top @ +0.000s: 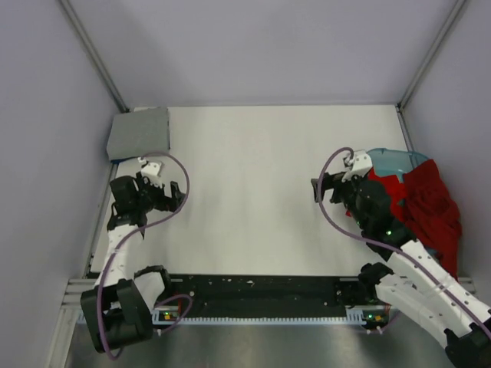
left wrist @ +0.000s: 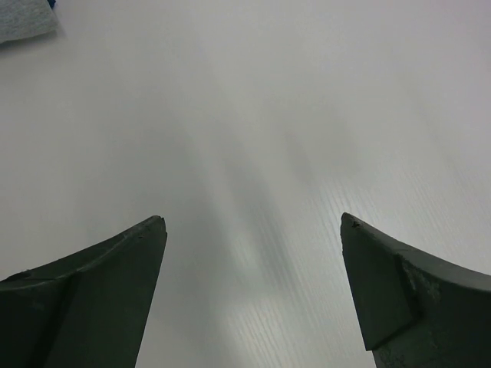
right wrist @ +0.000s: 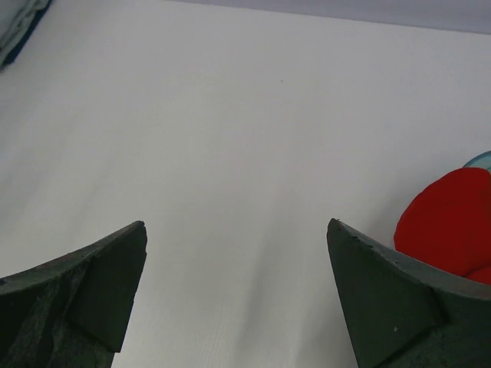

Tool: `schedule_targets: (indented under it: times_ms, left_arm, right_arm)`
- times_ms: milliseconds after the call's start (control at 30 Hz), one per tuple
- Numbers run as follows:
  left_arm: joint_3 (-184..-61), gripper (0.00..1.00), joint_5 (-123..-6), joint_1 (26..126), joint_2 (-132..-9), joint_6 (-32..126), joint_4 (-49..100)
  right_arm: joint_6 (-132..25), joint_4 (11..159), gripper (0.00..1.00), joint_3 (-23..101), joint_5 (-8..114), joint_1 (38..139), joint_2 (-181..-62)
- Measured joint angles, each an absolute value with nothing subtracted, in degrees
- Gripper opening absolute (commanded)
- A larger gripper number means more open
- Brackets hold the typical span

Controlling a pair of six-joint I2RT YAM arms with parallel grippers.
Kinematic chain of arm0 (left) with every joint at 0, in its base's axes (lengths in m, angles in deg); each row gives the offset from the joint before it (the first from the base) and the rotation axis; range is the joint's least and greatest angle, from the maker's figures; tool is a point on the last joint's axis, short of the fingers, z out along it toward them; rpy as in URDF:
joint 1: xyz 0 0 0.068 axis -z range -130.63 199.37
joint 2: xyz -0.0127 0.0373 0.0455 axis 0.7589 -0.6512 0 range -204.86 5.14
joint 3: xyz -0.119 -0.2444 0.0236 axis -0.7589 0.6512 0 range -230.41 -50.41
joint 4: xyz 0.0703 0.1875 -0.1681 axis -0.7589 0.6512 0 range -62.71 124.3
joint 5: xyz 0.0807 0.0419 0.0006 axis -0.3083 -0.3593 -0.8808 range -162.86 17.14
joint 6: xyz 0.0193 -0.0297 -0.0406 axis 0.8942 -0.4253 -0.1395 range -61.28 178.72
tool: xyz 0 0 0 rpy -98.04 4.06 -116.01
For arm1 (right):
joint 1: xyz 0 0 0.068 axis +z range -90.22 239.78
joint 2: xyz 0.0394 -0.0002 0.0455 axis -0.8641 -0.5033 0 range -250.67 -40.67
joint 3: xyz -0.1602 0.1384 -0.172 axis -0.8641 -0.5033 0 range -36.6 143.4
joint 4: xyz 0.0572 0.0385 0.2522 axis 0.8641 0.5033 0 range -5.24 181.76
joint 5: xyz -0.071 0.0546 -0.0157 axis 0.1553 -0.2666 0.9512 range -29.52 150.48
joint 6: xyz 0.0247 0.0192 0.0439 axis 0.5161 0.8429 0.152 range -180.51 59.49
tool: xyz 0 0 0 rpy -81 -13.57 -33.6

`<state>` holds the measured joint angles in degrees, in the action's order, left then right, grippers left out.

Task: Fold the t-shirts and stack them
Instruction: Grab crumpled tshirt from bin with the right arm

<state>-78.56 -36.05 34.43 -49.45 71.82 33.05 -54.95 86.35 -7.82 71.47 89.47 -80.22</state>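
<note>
My right gripper moves sideways and down onto the bright red t-shirt's fold next, since that lies below it and to its right in the top view.
A light grey t-shirt [top: 140, 133] lies folded at the table's far left corner; a corner of it shows in the left wrist view [left wrist: 23, 19] and in the right wrist view [right wrist: 17, 23]. A bright red t-shirt [top: 386, 186] and a darker red t-shirt [top: 430, 208] lie crumpled in a heap at the right edge; the bright red one shows in the right wrist view [right wrist: 449, 222]. My left gripper [top: 175, 194] is open and empty over bare table [left wrist: 253, 222], near the grey shirt. My right gripper [top: 317, 188] is open and empty [right wrist: 236, 224], just left of the red heap.
A translucent light-blue plastic tub [top: 393, 158] holds the red shirts at the right edge, and its rim shows in the right wrist view [right wrist: 483, 160]. The white table [top: 261, 169] is walled at the back and on both sides. Purple cables loop from both arms.
</note>
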Motion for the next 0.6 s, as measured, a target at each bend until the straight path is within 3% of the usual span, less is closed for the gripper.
schedule_targets:
  times_ms: [300,400,600]
  left_arm:
    - [-86.97,0.99,-40.96,34.43,-54.32,75.58,41.34]
    - [-92.76,0.99,-42.73,34.43,-56.97,78.66,47.35]
    - [-97.96,0.99,-44.90,34.43,-58.02,82.38,56.35]
  right_arm:
    - [-42.92,102.19,0.95,8.68,80.41,86.89,-82.06]
    - [-36.41,108.97,0.88,12.31,83.64,77.30,-83.48]
    - [-25.96,116.07,0.90,7.24,82.22,59.81,-81.86]
